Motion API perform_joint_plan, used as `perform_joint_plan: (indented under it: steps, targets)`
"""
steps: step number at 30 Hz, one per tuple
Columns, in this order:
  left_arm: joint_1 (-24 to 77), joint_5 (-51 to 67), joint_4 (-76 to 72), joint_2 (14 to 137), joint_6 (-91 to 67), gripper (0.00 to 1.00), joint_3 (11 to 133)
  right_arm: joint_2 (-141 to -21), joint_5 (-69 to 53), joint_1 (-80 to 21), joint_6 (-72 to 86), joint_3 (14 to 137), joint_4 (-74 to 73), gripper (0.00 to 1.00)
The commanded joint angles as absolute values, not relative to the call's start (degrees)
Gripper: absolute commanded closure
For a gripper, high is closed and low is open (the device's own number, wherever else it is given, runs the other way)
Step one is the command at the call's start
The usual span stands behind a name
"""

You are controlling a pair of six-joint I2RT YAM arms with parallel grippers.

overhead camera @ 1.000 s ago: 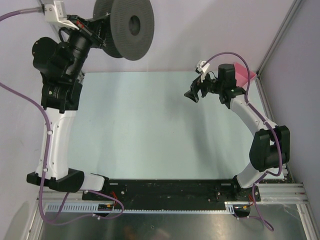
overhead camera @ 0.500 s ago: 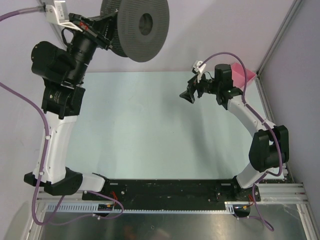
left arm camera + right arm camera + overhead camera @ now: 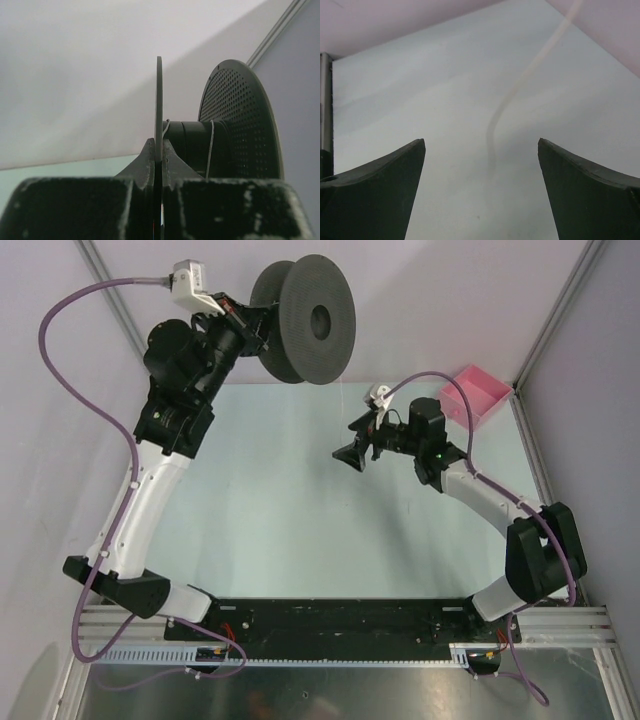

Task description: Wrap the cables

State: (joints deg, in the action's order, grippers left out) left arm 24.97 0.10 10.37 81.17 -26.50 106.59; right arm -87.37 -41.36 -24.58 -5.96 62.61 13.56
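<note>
Next, my right gripper will advance to the left in the top view and close on the piece of pale cable (image 3: 341,418), since that piece curves down ahead of the gripper's fingers.
My left gripper (image 3: 262,325) is high at the back of the table, shut on the near flange of a dark grey spool (image 3: 305,320). In the left wrist view the fingertips (image 3: 159,150) pinch that thin flange (image 3: 159,100) edge-on, beyond it the hub and the perforated far flange (image 3: 240,125). A hair-thin whitish cable (image 3: 211,150) crosses the hub. My right gripper (image 3: 350,455) hovers over the middle of the table, open and pointing left. Its wrist view shows the cable (image 3: 520,85) as a blurred pale strand curving down ahead of the wide-apart fingers (image 3: 481,150), touching neither.
A pink bin (image 3: 478,395) sits at the back right corner of the pale green table (image 3: 260,510). Grey walls and aluminium frame posts (image 3: 555,320) enclose the back and right. Purple hoses loop along both arms.
My left arm has swung the spool rightward, toward the centre. My right gripper has moved left over the table and its jaws have spread wider.
</note>
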Motion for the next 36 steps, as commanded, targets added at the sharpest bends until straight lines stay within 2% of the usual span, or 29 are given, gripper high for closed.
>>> perform_joint_plan:
  steps: [1, 7, 17, 24, 28, 29, 31, 34, 36]
  targets:
    - [25.6, -3.5, 3.9, 79.1, -31.4, 1.00, 107.1, -86.0, -40.0, -26.1, -2.0, 62.4, 25.4, 0.01]
    - [25.6, -3.9, 3.9, 78.4, -32.5, 1.00, 106.2, -91.2, -40.2, -26.7, -2.0, 62.5, 30.8, 0.05]
    - [25.6, -3.5, 3.9, 77.4, -32.9, 1.00, 105.6, -97.4, -29.8, -27.7, -3.3, 63.2, 38.8, 0.03]
    - [25.6, -3.8, 3.9, 77.1, -33.1, 1.00, 105.7, -100.7, -32.8, -30.0, -0.7, 64.2, 40.9, 0.03]
    - [25.6, -4.2, 3.9, 76.9, -33.2, 1.00, 105.5, -102.0, -35.7, -30.9, 1.0, 64.3, 41.1, 0.07]
    - [25.6, -4.4, 3.9, 76.9, -33.2, 1.00, 105.5, -102.4, -35.9, -31.0, 1.1, 64.3, 41.3, 0.11]
    - [25.6, -4.7, 3.9, 76.8, -33.3, 1.00, 105.5, -103.5, -35.8, -31.1, 0.8, 64.3, 41.7, 0.28]
    - [25.5, -6.3, 3.9, 76.8, -32.7, 1.00, 105.6, -104.5, -36.6, -30.9, -0.4, 64.3, 40.3, 0.68]
    - [25.5, -9.1, 4.0, 76.9, -30.5, 1.00, 105.2, -104.0, -37.7, -30.7, -1.5, 64.3, 36.9, 0.90]
